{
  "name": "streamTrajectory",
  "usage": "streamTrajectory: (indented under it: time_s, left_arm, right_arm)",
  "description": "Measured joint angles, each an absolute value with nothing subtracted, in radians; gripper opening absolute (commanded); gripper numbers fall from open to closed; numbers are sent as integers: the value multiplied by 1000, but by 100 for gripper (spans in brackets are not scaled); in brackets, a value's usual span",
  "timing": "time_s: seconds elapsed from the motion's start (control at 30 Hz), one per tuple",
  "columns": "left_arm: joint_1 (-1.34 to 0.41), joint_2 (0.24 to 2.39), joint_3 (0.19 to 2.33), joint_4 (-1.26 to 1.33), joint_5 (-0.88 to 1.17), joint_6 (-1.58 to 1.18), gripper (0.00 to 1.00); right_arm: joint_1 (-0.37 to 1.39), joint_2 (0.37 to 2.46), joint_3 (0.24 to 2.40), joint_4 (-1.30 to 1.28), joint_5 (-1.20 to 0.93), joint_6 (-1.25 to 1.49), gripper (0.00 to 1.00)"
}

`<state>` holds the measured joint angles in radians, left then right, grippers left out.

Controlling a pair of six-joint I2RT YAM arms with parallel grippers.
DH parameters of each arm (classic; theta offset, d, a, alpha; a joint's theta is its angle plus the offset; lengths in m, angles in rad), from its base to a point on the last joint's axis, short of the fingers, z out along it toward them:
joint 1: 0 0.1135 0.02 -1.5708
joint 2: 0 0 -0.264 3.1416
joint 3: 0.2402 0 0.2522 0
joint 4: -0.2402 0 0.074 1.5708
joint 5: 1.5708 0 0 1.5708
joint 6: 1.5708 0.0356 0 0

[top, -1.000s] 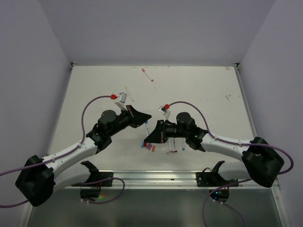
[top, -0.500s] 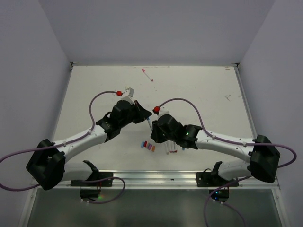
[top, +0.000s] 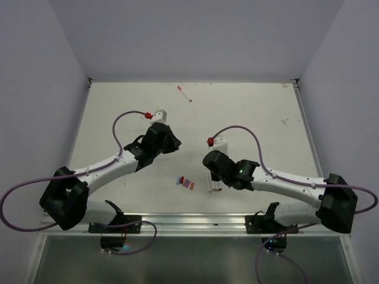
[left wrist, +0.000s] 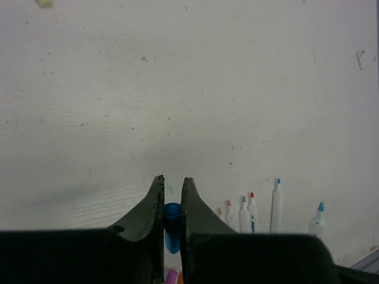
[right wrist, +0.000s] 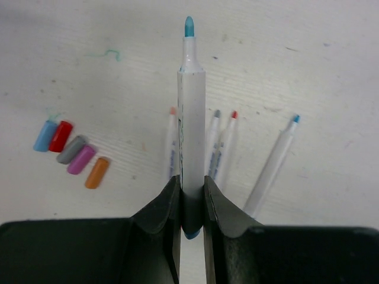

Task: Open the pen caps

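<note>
I will move my left gripper back and down to the table, beside the light blue cap in the row of loose pen caps.
My left gripper (left wrist: 172, 180) is shut on a blue pen cap (left wrist: 172, 228), which sits upright between the jaws above the table. My right gripper (right wrist: 191, 178) is shut on a white pen (right wrist: 190, 112) whose bare teal tip points away from the wrist. In the top view the left gripper (top: 173, 144) and right gripper (top: 208, 161) hang apart over the table's middle. Several loose pen caps (right wrist: 71, 148), light blue, red, grey, purple and orange, lie in a row on the table (top: 185, 181). Several uncapped white pens (right wrist: 220, 142) lie side by side below the held pen (top: 214, 185).
One more pen with a red tip (top: 185, 93) lies alone near the table's far edge. The white table (top: 254, 112) is walled on the left, right and back. A metal rail (top: 189, 222) runs along the near edge by the arm bases.
The two grippers met at the table's middle, then drew apart. The left one went down and left with the blue cap; the right one went down and right with the uncapped pen.
</note>
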<state>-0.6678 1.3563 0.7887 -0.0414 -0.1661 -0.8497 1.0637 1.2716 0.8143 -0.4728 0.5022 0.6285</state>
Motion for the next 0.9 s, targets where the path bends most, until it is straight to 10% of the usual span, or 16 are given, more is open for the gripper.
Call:
streamTrajectory:
  time_s: [0.9]
  left_arm:
    - [-668, 1227, 377, 92, -16, -756, 0]
  right_arm:
    - [820, 1113, 535, -624, 455, 895, 2]
